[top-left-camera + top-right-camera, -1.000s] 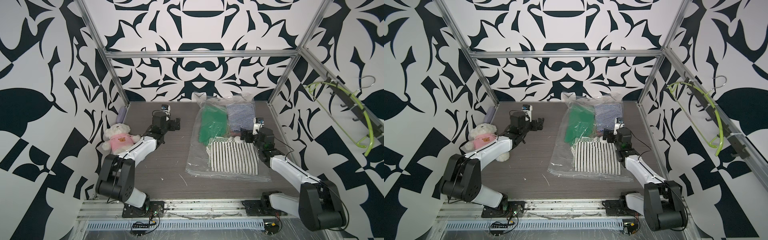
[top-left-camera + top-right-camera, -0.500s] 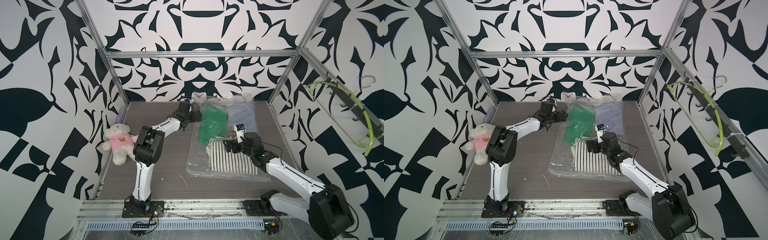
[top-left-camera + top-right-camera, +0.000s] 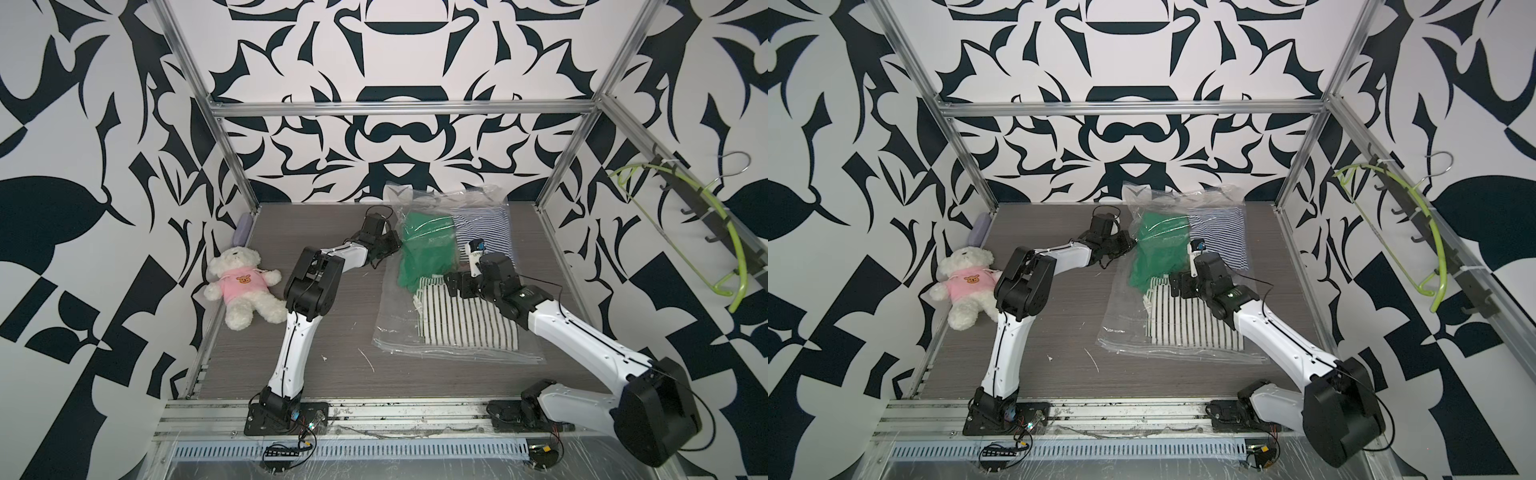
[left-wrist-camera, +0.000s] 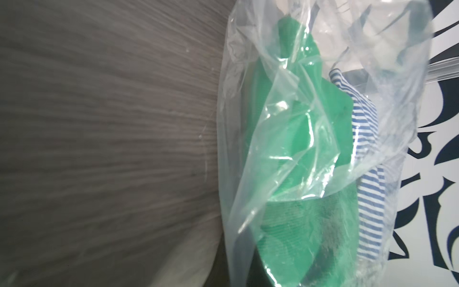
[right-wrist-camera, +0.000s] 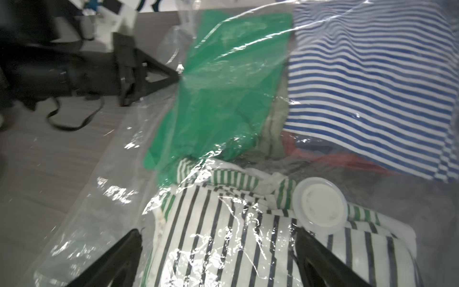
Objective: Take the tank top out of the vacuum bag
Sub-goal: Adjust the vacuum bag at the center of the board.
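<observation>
My left gripper holds the bag's edge, and the bag's far end reaches the patterned wall. So my left gripper will pull the edge back over the bare tabletop and release it there.
The clear vacuum bag [image 3: 395, 332] lies flat on the right half of the table. Inside it are a green garment [image 3: 424, 253], a blue-striped one [image 3: 484, 226] and a black-and-white striped one [image 3: 465, 324]. All are folded, so I cannot tell which is the tank top. My left gripper [image 3: 392, 245] is shut on the bag's far left edge, and the film [image 4: 248, 74] runs down between its jaws. My right gripper [image 5: 217, 232] stands open on top of the bag over the black-striped garment. The round white valve cap [image 5: 320, 205] sits just beside one finger.
A white teddy bear [image 3: 243, 284] in a pink shirt lies at the table's left edge, with a small purple object [image 3: 241, 230] in the far left corner. A green hanger [image 3: 723, 232] hangs on the right wall rail. Metal frame posts stand at the far corners.
The left arm swung from the table's left side to the bag's far left edge and shut on the film. The right gripper moved from the bag's right side onto the black-striped garment.
</observation>
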